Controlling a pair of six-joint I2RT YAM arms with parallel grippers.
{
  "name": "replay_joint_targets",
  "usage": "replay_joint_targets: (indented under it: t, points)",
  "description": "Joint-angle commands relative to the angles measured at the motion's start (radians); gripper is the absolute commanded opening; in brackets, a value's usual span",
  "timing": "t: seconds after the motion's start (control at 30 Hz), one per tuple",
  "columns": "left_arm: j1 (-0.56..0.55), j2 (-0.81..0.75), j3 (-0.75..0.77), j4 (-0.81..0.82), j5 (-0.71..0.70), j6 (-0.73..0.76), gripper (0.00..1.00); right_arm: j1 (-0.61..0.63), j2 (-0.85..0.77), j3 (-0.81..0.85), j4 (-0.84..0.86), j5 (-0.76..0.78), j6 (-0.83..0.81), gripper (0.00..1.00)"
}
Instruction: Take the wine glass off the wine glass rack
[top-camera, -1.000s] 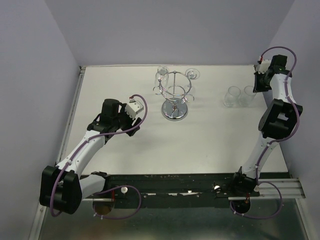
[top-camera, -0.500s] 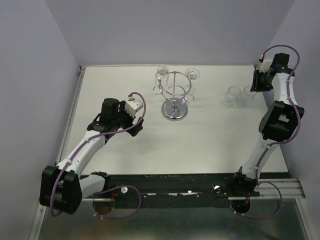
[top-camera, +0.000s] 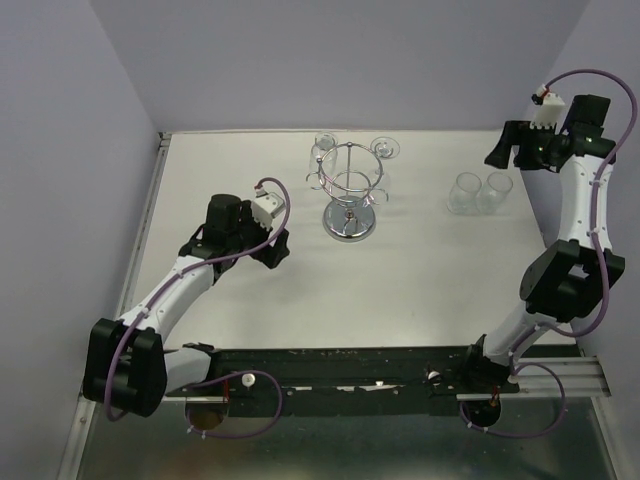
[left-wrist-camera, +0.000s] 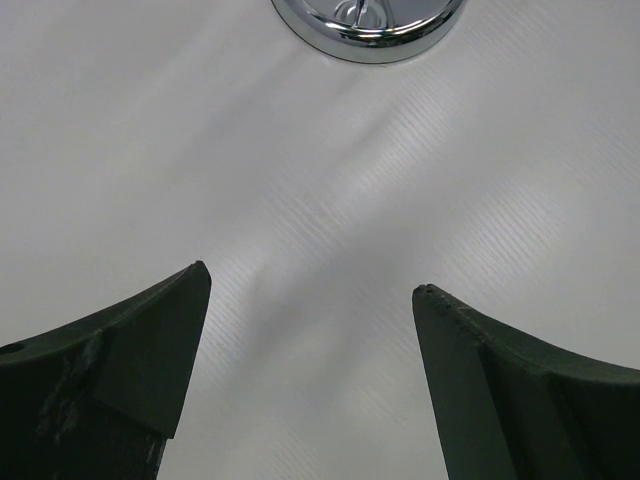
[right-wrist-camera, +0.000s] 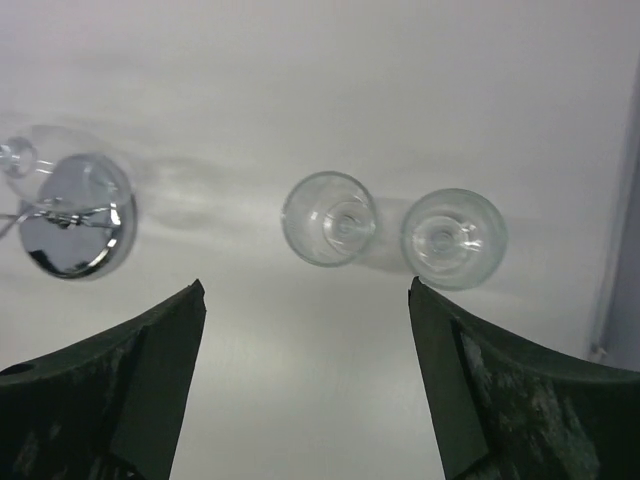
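Of the two glasses hanging on the rack, the right one in the top view is the closer one to my right gripper. So I will next move that gripper to the left in the top view and tilt it onto that hanging glass's stem.
The chrome wine glass rack (top-camera: 349, 190) stands at the table's back middle, with a clear wine glass (top-camera: 326, 142) and another (top-camera: 387, 150) hanging on its far side. Two more glasses (top-camera: 465, 193) (top-camera: 494, 192) stand side by side on the table to the right. My left gripper (top-camera: 278, 251) is open and empty, low over the table left of the rack; its wrist view shows only the rack's mirrored base (left-wrist-camera: 365, 25) ahead. My right gripper (top-camera: 503, 143) hangs open and empty above the two standing glasses (right-wrist-camera: 329, 218) (right-wrist-camera: 453, 238), with the rack (right-wrist-camera: 75, 215) off to the left.
The white table (top-camera: 250, 170) is walled at the back and on both sides. A black rail (top-camera: 350, 365) with both arm bases runs along the near edge. A pale wall edge (right-wrist-camera: 615, 250) stands close to the rightmost standing glass.
The right gripper opened and rose up and back from the rightmost standing glass, which stays on the table. The left gripper opened fully and shifted slightly toward the far side.
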Motion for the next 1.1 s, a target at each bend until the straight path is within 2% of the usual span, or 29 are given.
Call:
replay_joint_targets:
  t: [0.0,0.17,0.3,0.37,0.43,0.5,0.6,0.67,0.8,0.93,1.07]
  points:
    - [0.003,0.024,0.033,0.015,0.002,-0.019,0.99,-0.001,-0.067,-0.084,0.113,-0.289,0.108,0.9]
    - [0.003,0.022,0.04,0.016,-0.007,-0.025,0.99,0.025,-0.071,-0.078,0.154,-0.454,0.125,0.9]
    - [0.003,0.025,0.034,0.031,-0.001,-0.047,0.99,0.112,-0.08,-0.077,0.144,-0.46,0.038,0.87]
    - [0.003,0.028,0.031,0.048,-0.001,-0.074,0.99,0.167,-0.12,-0.132,0.183,-0.448,0.015,0.86]
    - [0.003,0.033,0.034,0.061,0.003,-0.097,0.99,0.221,-0.174,-0.214,0.284,-0.414,0.009,0.86]
    - [0.003,0.034,0.037,0.065,0.005,-0.108,0.99,0.258,-0.234,-0.314,0.459,-0.393,0.026,0.85]
    - [0.003,0.034,0.05,0.041,-0.001,-0.099,0.99,0.267,-0.327,-0.495,0.767,-0.338,0.119,0.85]
    - [0.001,0.036,0.062,0.007,-0.01,-0.084,0.99,0.27,-0.34,-0.537,0.863,-0.345,0.119,0.84]
    - [0.0,0.056,0.122,-0.097,-0.026,-0.025,0.99,0.293,-0.318,-0.571,0.878,-0.422,0.063,0.81]
    - [0.001,0.076,0.168,-0.136,-0.05,0.016,0.99,0.328,-0.302,-0.632,0.9,-0.459,-0.037,0.81]
    - [0.001,0.091,0.212,-0.207,-0.075,0.146,0.99,0.341,-0.252,-0.655,0.973,-0.471,-0.04,0.77]
